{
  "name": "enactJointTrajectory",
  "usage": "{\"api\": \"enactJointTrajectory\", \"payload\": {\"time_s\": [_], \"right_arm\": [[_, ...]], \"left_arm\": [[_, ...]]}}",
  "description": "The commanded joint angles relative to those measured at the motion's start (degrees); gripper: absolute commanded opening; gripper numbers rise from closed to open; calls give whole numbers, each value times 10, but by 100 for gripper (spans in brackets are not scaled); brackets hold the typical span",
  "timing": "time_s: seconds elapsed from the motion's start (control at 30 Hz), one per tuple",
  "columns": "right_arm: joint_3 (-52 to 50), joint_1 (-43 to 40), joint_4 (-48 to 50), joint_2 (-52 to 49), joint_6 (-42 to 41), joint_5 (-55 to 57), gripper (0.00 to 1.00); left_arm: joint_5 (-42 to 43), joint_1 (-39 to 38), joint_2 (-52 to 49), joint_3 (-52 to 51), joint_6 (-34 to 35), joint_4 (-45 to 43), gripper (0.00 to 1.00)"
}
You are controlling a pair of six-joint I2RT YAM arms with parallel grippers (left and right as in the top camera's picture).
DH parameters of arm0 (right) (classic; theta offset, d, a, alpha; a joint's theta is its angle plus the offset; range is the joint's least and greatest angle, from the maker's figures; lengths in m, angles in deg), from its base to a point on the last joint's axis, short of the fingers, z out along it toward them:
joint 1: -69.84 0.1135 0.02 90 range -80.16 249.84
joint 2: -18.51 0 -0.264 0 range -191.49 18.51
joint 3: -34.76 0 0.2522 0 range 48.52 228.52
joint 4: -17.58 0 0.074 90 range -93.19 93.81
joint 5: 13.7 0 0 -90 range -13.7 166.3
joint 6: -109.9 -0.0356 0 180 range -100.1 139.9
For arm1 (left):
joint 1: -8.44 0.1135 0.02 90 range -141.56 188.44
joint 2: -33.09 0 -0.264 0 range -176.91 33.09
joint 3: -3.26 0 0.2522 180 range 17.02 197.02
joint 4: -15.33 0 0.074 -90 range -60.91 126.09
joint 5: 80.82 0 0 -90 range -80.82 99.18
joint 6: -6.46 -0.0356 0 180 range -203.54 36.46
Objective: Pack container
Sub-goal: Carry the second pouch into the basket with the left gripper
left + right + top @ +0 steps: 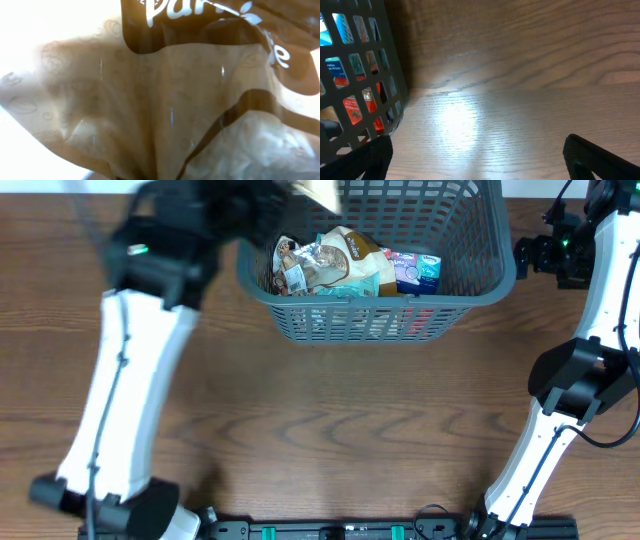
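Note:
The held packet still hangs above the basket's rim. My left gripper will lower into the basket (380, 298), moving to the right and slightly outward over the packets lying there.
The dark grey-blue basket (380, 298) stands at the back middle of the table, with several snack packets in it. My left gripper (285, 192) hovers blurred over the basket's back left corner. It is shut on a tan and brown snack packet (322, 192). That packet (150, 100) fills the left wrist view, its folds bunching at the bottom middle, and it hides the fingers. My right gripper (528, 255) is open and empty just right of the basket. In the right wrist view its fingers (480, 160) are wide apart over bare table, with the basket's lattice wall (390, 60) at the left.
In the basket lie a silver-brown packet (300, 265), a tan and brown packet (350, 255) and a blue-white packet (415, 270). Red packets (352, 110) show through the lattice. The wooden table (350, 430) spreads in front of the basket.

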Motion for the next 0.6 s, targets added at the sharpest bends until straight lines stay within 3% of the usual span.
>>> {"api": "enactJointTrajectory", "payload": {"time_s": [0.0, 0.07, 0.57], "right_arm": [[-2, 3, -2, 0, 5, -2, 99], [-2, 3, -2, 0, 5, -3, 99], [-2, 2, -2, 0, 5, -3, 99]], "left_arm": [[24, -23, -26, 13, -161, -21, 6], [65, -30, -52, 13, -215, -29, 6], [151, -33, -237, 13, -213, -57, 6]]}}
